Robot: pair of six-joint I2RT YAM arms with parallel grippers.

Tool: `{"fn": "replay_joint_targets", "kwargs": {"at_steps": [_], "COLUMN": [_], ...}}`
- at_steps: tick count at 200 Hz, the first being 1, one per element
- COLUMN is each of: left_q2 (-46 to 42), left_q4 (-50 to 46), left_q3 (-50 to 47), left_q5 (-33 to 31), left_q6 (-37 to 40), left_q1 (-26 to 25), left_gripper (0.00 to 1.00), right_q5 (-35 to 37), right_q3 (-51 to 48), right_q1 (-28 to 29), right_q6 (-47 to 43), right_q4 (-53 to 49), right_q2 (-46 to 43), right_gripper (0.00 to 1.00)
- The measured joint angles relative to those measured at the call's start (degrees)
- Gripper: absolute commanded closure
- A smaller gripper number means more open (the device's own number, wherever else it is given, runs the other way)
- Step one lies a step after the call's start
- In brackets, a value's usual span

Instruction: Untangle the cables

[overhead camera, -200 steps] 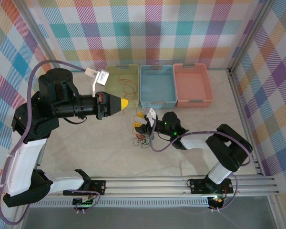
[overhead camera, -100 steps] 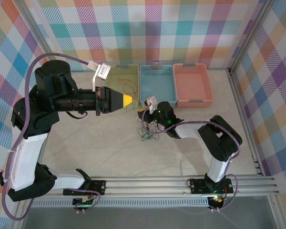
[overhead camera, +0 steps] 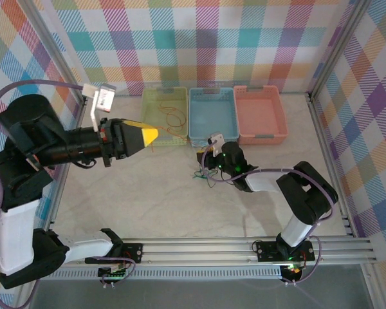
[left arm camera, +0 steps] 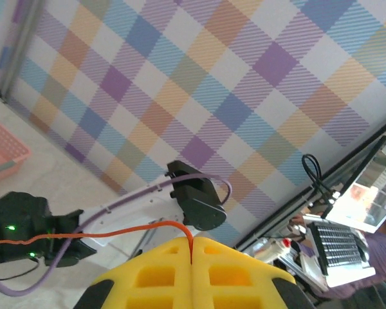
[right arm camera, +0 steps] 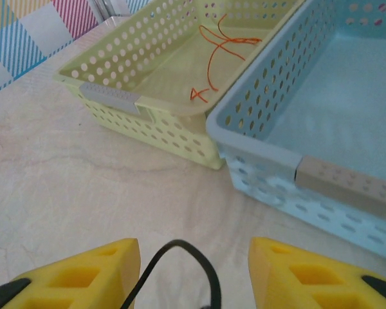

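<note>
My left gripper is raised high above the tabletop. Next I should turn its fingers downward, move them lower and farther outward, and release the orange cable, which still runs into the tangled cables.
My left gripper (overhead camera: pixel 149 134) hangs raised over the table's left half, its yellow fingers (left arm camera: pixel 154 270) shut on an orange cable (left arm camera: pixel 116 228) that stretches taut toward the right arm (left arm camera: pixel 19 225). The rest of the cables, a small tangle (overhead camera: pixel 206 175) of green, black and orange strands, lies on the table just in front of the blue basket. My right gripper (overhead camera: pixel 204 156) sits low over that tangle. Its yellow fingers (right arm camera: pixel 83 273) stand apart, and a black cable loop (right arm camera: pixel 180 248) rises between them without being pinched.
Three baskets line the back: yellow-green (overhead camera: pixel 164 91) with a loose orange cable (right arm camera: pixel 219 48) inside, blue (overhead camera: pixel 212 116) and pink (overhead camera: pixel 260 116). The blue basket's front wall (right arm camera: pixel 309 174) is close ahead of the right gripper. Checked walls enclose the table.
My left arm has drawn back to the left, taking the orange cable with it. The right gripper and the tangle have shifted toward the baskets, and the right jaws have narrowed slightly.
</note>
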Motion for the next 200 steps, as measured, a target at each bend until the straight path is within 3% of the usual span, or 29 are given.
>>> {"fn": "replay_joint_targets", "kwargs": {"at_steps": [70, 174, 200], "left_q2": [-3.0, -4.1, -4.3], "left_q4": [-5.7, -8.7, -8.6], "left_q3": [5.8, -0.5, -2.7], "left_q5": [-17.8, -51.0, -59.2], "left_q6": [4.4, 14.4, 17.5], "left_q1": [0.0, 0.0, 0.0], "left_gripper": [1.00, 1.00, 1.00], "right_q5": [3.2, 15.6, 16.0], "right_q3": [-3.3, -8.4, -8.4], "right_q1": [-1.2, -3.4, -3.4], "right_q6": [2.6, 6.6, 6.7], "right_q4": [-1.4, -5.9, -6.1], "right_q2": [-3.3, -9.7, -9.9], "right_gripper": [0.52, 0.56, 0.52]}}
